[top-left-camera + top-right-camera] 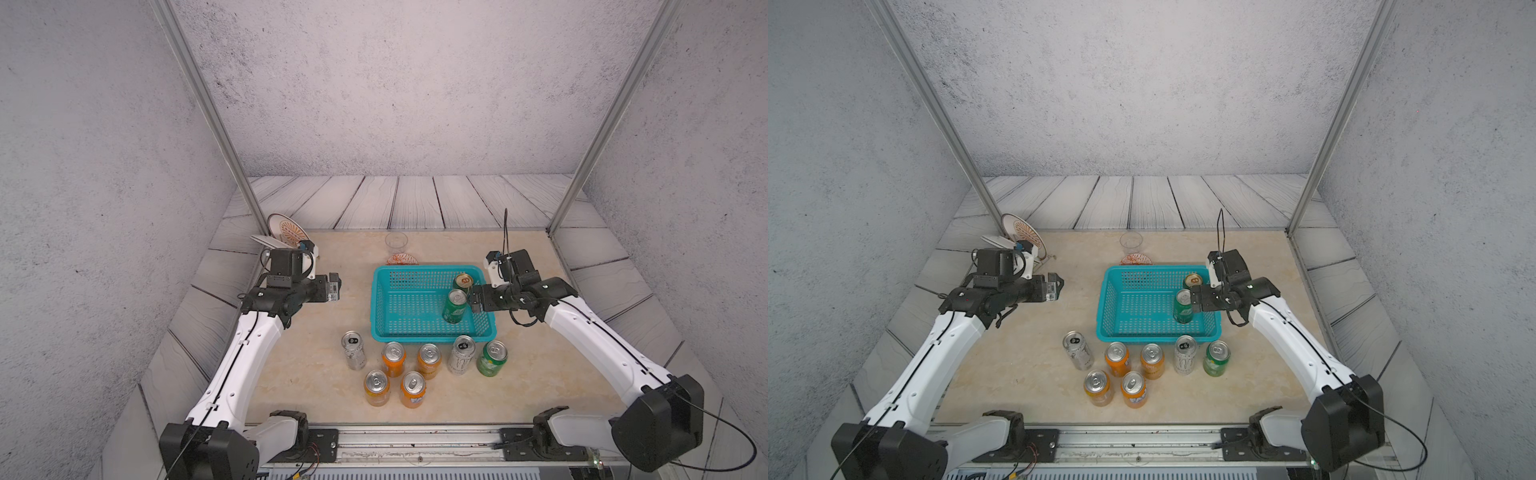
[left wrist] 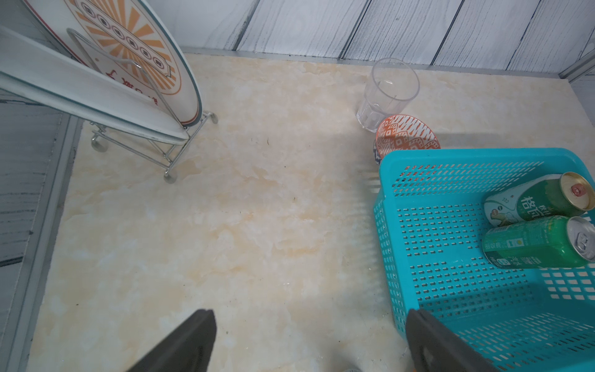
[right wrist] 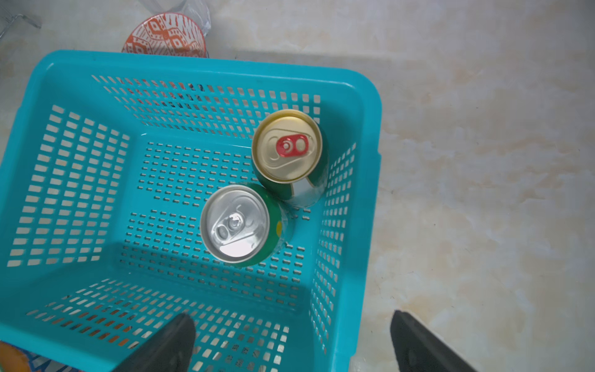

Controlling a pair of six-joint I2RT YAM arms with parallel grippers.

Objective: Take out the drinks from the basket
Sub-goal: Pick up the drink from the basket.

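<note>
My right gripper will next move past the basket's side and lower its open fingers around the green silver-topped can, which stands below it, toward the basket's middle.
The teal basket sits mid-table. Two green drinks stand in its right end: a gold-topped can and a silver-topped can. Several cans stand on the table in front of it: orange ones, two silver-white and a green one. My right gripper is open and hangs above the basket's right wall, close to the silver-topped can. My left gripper is open and empty, over bare table left of the basket.
A clear glass cup and an orange-patterned bowl stand just behind the basket. A wire rack with plates sits at the back left, behind my left wrist. Metal frame posts rise at both back corners.
</note>
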